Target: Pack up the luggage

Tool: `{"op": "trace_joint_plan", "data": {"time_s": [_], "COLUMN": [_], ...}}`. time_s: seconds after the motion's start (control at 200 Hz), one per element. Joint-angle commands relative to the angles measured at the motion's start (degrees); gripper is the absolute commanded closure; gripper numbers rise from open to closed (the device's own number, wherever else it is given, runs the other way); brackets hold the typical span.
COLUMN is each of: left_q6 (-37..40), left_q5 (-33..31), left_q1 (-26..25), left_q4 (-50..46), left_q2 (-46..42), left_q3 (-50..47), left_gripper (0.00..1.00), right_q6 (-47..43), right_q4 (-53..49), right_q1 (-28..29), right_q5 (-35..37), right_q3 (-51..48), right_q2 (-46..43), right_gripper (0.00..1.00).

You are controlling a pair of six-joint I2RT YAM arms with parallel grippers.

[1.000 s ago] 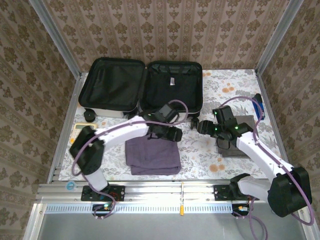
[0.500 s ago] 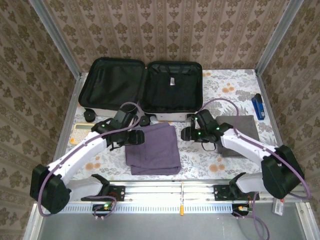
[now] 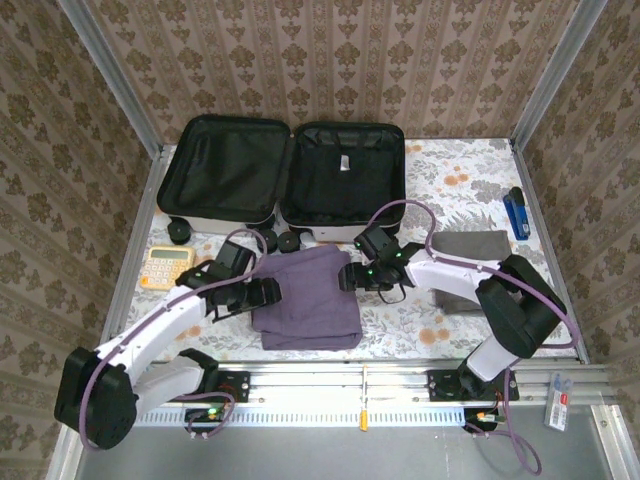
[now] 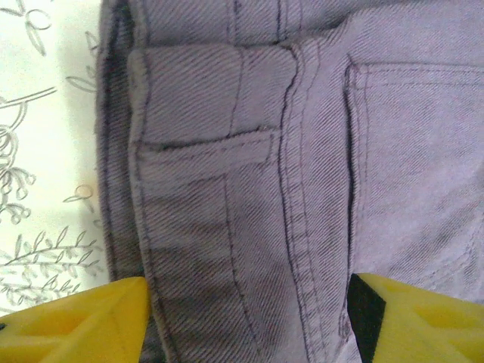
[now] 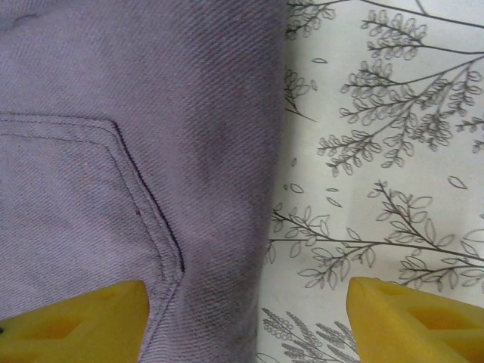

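Observation:
To grab the trousers' folded edge on the calculator's side, my left gripper will lower first and then close, as that edge lies below, between its open fingers.
The luggage (image 3: 228, 176) lies open at the back of the table, both black-lined halves showing. In front of it lies a folded pair of purple trousers (image 3: 305, 300). My left gripper (image 3: 262, 293) hangs open over the trousers' left edge; its yellow fingers (image 4: 76, 325) straddle the folded denim (image 4: 249, 189), left gripper (image 4: 249, 325). My right gripper (image 3: 352, 275) stands open at the trousers' right edge. The cloth's edge (image 5: 257, 227) runs between its yellow fingers (image 5: 416, 318), right gripper (image 5: 249, 321). Neither holds anything.
A yellow calculator (image 3: 166, 266) lies at the left, close to my left arm. A folded grey cloth (image 3: 470, 245) lies at the right, behind my right arm. A blue object (image 3: 517, 212) rests by the right wall. Black suitcase wheels (image 3: 180, 233) stand along the case's front.
My left arm swung from in front of the suitcase to the trousers' left edge, jaws widening. My right arm moved left from the grey cloth to the trousers' right edge.

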Motion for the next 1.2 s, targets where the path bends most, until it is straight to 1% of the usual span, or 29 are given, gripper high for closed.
{"op": "trace_joint_plan", "data": {"time_s": [0.0, 0.425, 0.62, 0.815, 0.855, 0.865, 0.925, 0.955, 1.005, 1.02, 1.025, 1.045, 1.05, 1.09, 1.095, 1.11, 1.13, 1.165, 1.195], "left_q6": [-0.6, -0.6, -0.9, -1.2, -1.3, -1.3, -1.4, -1.2, -0.5, -0.3, -0.2, 0.1, 0.2, 0.7, 0.8, 1.0, 1.2, 1.6, 2.0], "left_q5": [1.4, -1.7, -0.3, 1.5, 2.0, 2.1, 2.6, 2.9, 3.3, 3.3, 3.4, 3.3, 3.3, 3.3, 3.4, 3.5, 3.7, 4.0, 4.1], "left_q1": [0.5, 0.6, 0.6, 0.2, 0.1, 0.0, -0.5, -0.6, -0.7, -0.7, -0.7, -0.8, -0.8, -0.8, -0.8, -0.8, -0.8, -0.9, -1.1], "left_q4": [3.0, 5.7, 9.6, 13.9, 15.1, 15.3, 16.9, 17.4, 17.3, 17.2, 17.1, 16.8, 16.7, 16.2, 16.1, 16.0, 15.8, 15.5, 15.3], "left_q2": [1.9, 6.2, 9.6, 12.2, 12.7, 12.8, 13.5, 13.9, 14.6, 14.8, 14.9, 15.1, 15.2, 15.6, 15.7, 15.9, 16.0, 16.2, 16.4], "left_q3": [-1.2, -3.1, -3.9, -4.1, -4.1, -4.1, -4.0, -3.9, -3.4, -3.2, -3.1, -2.8, -2.8, -2.2, -2.2, -2.0, -1.8, -1.4, -1.0], "left_gripper": [0.28, 0.28, 0.28, 0.32, 0.34, 0.34, 0.4, 0.47, 0.6, 0.64, 0.65, 0.69, 0.7, 0.77, 0.78, 0.8, 0.83, 0.87, 0.91], "right_q6": [1.4, 1.8, 2.1, 2.2, 2.2, 2.2, 2.1, 1.9, 1.8, 1.7, 1.7, 1.8, 1.8, 1.8, 1.8, 1.8, 1.7, 1.4, 1.2], "right_q4": [0.3, 0.3, 0.4, 1.3, 1.4, 1.4, 1.0, 0.8, 0.4, 0.5, 0.5, 0.6, 0.6, 0.5, 0.5, 0.5, 0.4, 0.0, -0.3], "right_q1": [1.1, 3.2, 4.2, 4.8, 4.8, 4.8, 4.9, 4.9, 5.1, 5.1, 5.1, 5.1, 5.1, 5.1, 5.1, 5.0, 5.1, 5.1, 5.1], "right_q5": [0.5, 0.1, -0.4, -1.2, -1.4, -1.6, -2.3, -2.4, -2.4, -2.4, -2.4, -2.4, -2.4, -2.1, -2.1, -2.1, -2.0, -1.9, -1.9], "right_q3": [1.5, 3.6, 4.7, 4.9, 5.2, 5.4, 6.2, 6.6, 6.9, 6.8, 6.8, 6.8, 6.8, 6.8, 6.8, 6.7, 6.8, 7.1, 7.4], "right_q2": [1.8, 4.8, 6.2, 6.9, 7.4, 7.5, 8.4, 8.6, 8.6, 8.5, 8.5, 8.3, 8.3, 7.9, 7.9, 7.8, 7.7, 7.6, 7.6], "right_gripper": [0.29, 0.3, 0.32, 0.37, 0.4, 0.42, 0.49, 0.52, 0.62, 0.66, 0.66, 0.73, 0.73, 0.88, 0.88, 0.92, 0.94, 1.0, 1.0]}}
